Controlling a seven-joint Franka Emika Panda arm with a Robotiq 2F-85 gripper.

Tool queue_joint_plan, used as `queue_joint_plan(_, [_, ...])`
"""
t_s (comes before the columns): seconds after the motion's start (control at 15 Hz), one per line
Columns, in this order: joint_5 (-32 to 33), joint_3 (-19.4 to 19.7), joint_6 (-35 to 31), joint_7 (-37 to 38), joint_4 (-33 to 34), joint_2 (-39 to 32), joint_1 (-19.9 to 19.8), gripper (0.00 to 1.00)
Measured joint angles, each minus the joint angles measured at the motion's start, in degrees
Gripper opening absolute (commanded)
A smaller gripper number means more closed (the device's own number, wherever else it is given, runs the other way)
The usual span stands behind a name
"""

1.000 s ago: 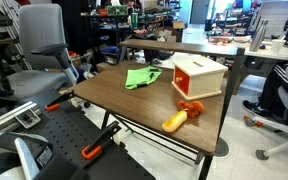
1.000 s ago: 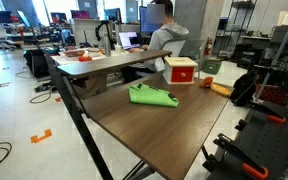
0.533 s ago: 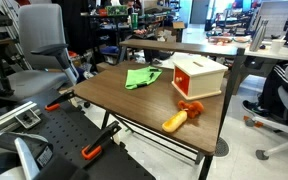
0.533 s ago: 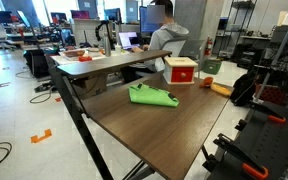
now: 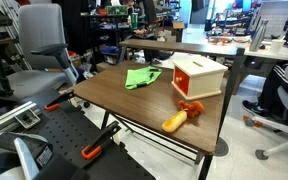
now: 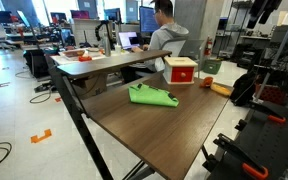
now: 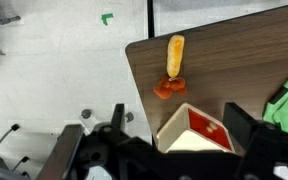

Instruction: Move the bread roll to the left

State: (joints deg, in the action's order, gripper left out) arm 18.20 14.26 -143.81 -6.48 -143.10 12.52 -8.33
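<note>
I should next lower my gripper toward the table's edge and close it across the roll's middle (image 5: 174,121), as the roll lies below and beyond my open fingers, on my base's side of the box (image 5: 198,76).
The bread roll (image 5: 174,121) is a small yellow-orange roll lying near the table's edge; it also shows in the other exterior view (image 6: 220,88) and the wrist view (image 7: 175,55). A small red-orange lumpy object (image 5: 192,107) lies touching one end of it (image 7: 169,89). A red-and-cream box (image 5: 198,76) stands beside them. My gripper (image 7: 179,125) shows in the wrist view and at the top edge of both exterior views. It is open and empty, high above the table, with its fingers on either side of the box (image 7: 199,135). The roll lies beyond the fingertips.
A green cloth (image 5: 141,77) lies on the brown table (image 5: 124,100), also visible in an exterior view (image 6: 152,96). Office chairs (image 5: 39,60), another desk and a seated person (image 6: 164,35) are behind. Floor (image 7: 74,60) lies just past the table edge by the roll.
Nothing on the table has moved. The person seated at the desk behind has shifted slightly.
</note>
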Motion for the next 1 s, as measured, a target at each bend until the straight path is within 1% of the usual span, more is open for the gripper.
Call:
queue_joint_plan(0.33, [0.7, -0.9, -4.8, 5.2, 2.5, -15.5, -0.5, 1.00])
queue_joint_plan(0.67, [0.1, -0.8, -11.4, 5.7, 5.8, -27.8, -0.5, 1.00])
queue_joint_plan(0.8, [-2.4, -1.1, -12.8, 5.3, 7.6, -31.5, -0.6, 1.00])
queue_joint_plan(1.0, [-7.5, -3.0, -13.0, 1.9, 10.5, -36.1, -2.1, 1.00])
